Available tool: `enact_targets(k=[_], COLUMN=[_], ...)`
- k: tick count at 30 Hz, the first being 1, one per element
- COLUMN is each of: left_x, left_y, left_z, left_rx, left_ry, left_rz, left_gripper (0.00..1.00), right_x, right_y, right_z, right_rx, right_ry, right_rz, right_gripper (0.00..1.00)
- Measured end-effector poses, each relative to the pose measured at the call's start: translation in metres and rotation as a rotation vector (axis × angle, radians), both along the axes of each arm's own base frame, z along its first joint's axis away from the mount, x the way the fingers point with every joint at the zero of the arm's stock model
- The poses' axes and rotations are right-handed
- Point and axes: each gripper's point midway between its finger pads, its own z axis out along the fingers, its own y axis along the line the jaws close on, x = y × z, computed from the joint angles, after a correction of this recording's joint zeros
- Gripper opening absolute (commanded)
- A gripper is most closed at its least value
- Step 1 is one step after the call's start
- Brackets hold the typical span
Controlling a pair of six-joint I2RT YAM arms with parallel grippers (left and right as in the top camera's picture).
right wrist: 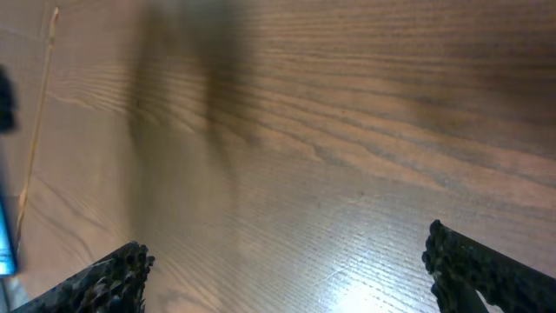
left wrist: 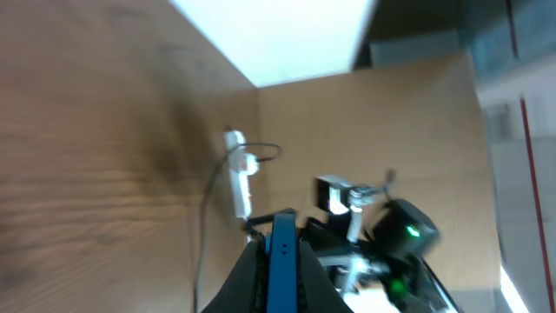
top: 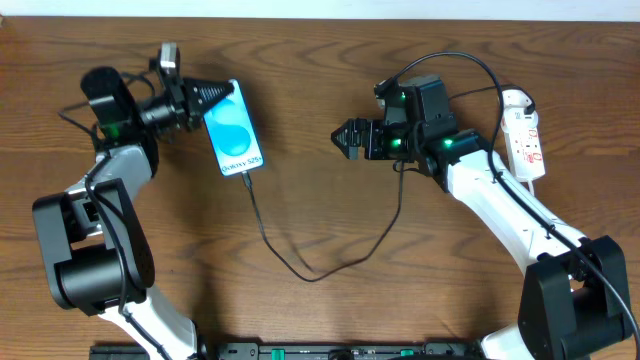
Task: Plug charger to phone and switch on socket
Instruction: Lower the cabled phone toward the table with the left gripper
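My left gripper should next lower the phone (top: 236, 132) back onto the bare wood and release it, as the charger already meets its lower end.
The phone (top: 236, 132) is held above the table, left of its middle, its blue-and-white screen facing up. My left gripper (top: 213, 97) is shut on its upper left edge. In the left wrist view the phone's blue edge (left wrist: 282, 261) stands pinched between the black fingers (left wrist: 252, 278). The black charger (top: 305, 272) meets the phone's lower end, loops across the table and runs up behind the right arm toward the white socket (top: 524, 135) at the far right. My right gripper (top: 342, 138) hovers open between phone and socket. Only bare wood shows between its fingertips (right wrist: 113, 276).
The socket (left wrist: 237, 181) also shows far off in the left wrist view, with the right arm (left wrist: 391, 235) beside it. The right arm's body (top: 500, 200) stretches from the lower right corner. The wooden table (top: 330, 60) spans the whole view.
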Motion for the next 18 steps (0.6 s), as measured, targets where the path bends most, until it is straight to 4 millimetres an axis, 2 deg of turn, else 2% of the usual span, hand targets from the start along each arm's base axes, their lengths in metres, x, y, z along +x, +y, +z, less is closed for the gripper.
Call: enact_targets(k=[4,10,18], left_x=[-0.002,-0.015,-0.037], left_y=[0.005,0.017,0.035], left_z=[-0.044,-0.109,-0.156], left_rx=[0.035,0.19,0.404], left_ry=[0.142,0.348,0.472], left_rz=[0.097,0.225,0.284], left_gripper=[0.07,0.07,0.07], right_x=[0.002,0.003,0.002], right_y=[-0.001,-0.003,-0.004], right_z=[0.004,0.01,0.008], right_rx=[-0.004,-0.008,-0.016], right_ry=[-0.02,-0.037,-0.031], right_rz=[-0.006,-0.016,-0.019], right_gripper=[0.99,0.99,0.99])
